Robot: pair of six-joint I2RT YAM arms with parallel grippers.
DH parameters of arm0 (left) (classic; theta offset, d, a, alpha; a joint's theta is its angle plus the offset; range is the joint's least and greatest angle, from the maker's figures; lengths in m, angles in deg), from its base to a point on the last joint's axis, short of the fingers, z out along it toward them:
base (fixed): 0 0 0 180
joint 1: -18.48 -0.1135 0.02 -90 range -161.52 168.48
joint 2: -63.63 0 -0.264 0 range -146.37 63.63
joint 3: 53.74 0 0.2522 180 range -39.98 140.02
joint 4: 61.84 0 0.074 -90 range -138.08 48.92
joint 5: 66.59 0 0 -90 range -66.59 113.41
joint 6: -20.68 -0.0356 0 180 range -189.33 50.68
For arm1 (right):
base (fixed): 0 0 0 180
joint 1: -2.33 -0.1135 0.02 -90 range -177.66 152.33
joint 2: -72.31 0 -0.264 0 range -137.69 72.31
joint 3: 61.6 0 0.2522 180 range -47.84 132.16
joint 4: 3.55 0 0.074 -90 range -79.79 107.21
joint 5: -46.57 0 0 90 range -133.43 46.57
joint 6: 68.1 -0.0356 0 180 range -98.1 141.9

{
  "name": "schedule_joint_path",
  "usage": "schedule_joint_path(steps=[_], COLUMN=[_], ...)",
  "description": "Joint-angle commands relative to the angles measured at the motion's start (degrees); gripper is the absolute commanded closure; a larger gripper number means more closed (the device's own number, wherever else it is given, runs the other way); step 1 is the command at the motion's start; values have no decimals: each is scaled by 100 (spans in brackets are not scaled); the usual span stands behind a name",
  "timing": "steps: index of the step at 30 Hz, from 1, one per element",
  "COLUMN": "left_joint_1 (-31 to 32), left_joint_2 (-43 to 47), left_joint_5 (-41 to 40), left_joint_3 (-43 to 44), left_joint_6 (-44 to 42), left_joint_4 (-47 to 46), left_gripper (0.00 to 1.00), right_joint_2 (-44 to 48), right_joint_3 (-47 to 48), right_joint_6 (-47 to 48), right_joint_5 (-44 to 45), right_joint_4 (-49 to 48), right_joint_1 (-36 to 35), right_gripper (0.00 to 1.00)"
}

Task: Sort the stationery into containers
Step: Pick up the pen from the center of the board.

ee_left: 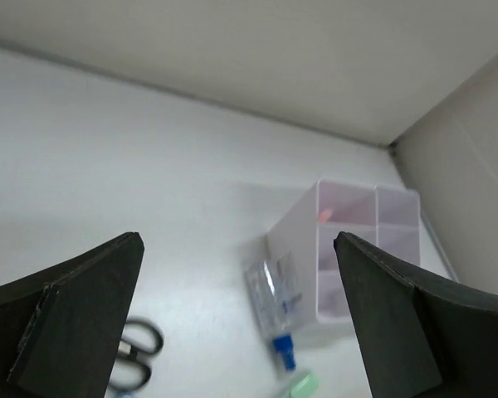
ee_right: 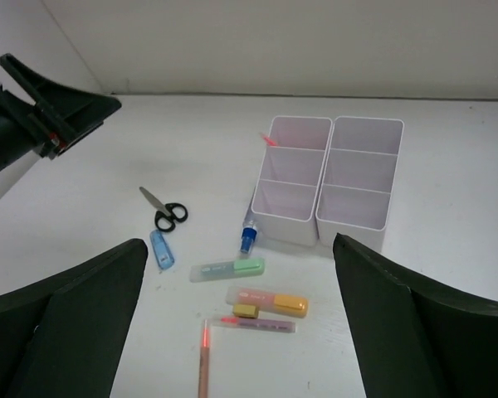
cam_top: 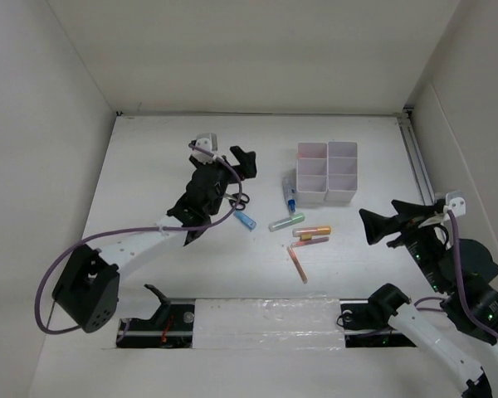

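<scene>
My right gripper swings left in the top view to the red pen below next, down onto its middle [cam_top: 297, 264] [ee_right: 204, 356], since the pen lies clear of the markers.
The white six-compartment organiser [cam_top: 326, 172] stands at the back right of centre. A clear bottle with a blue cap [cam_top: 290, 194] lies against its left wall. In front lie a green marker [cam_top: 287, 221], an orange marker [cam_top: 312, 231], a pink marker [cam_top: 310, 241] and a thin red pen [cam_top: 298, 264]. Black-handled scissors [cam_top: 237, 199] and a short blue tube [cam_top: 246, 220] lie by my left gripper [cam_top: 236, 168], which is open, empty and raised. My right gripper [cam_top: 388, 219] is open and empty, right of the markers. A small pink bit [ee_right: 267, 138] shows at the organiser's [ee_right: 328, 178] far left compartment.
White walls close in the table on three sides. A metal rail [cam_top: 415, 157] runs along the right edge. A shiny taped strip [cam_top: 257, 319] lies at the near edge between the arm bases. A purple cable [cam_top: 108, 236] hangs along the left arm.
</scene>
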Motion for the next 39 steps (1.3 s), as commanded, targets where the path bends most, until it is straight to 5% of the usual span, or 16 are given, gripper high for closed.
schedule_joint_path(steps=[1, 11, 19, 22, 39], left_joint_1=[-24, -24, -24, -24, -24], left_joint_2=[663, 1842, 2535, 2791, 2941], left_joint_5=[183, -115, -1302, -1302, -1487], left_joint_3=[-186, -390, 542, 737, 605], left_joint_6=[839, 1668, 2521, 2198, 2679], left_joint_4=[1426, 3248, 5797, 5974, 6661], left_gripper=[0, 0, 0, 0, 0], right_joint_2=[-266, -1002, -2085, -2331, -3473], right_joint_3=[121, -485, -1513, -2102, -2745], right_joint_6=[105, 281, -88, -360, -1169], right_joint_5=[-111, -1244, -2447, -2643, -1571], right_joint_4=[-53, -607, -1343, -1591, -2083], right_joint_1=[25, 25, 25, -37, -1540], right_gripper=[0, 3, 31, 42, 41])
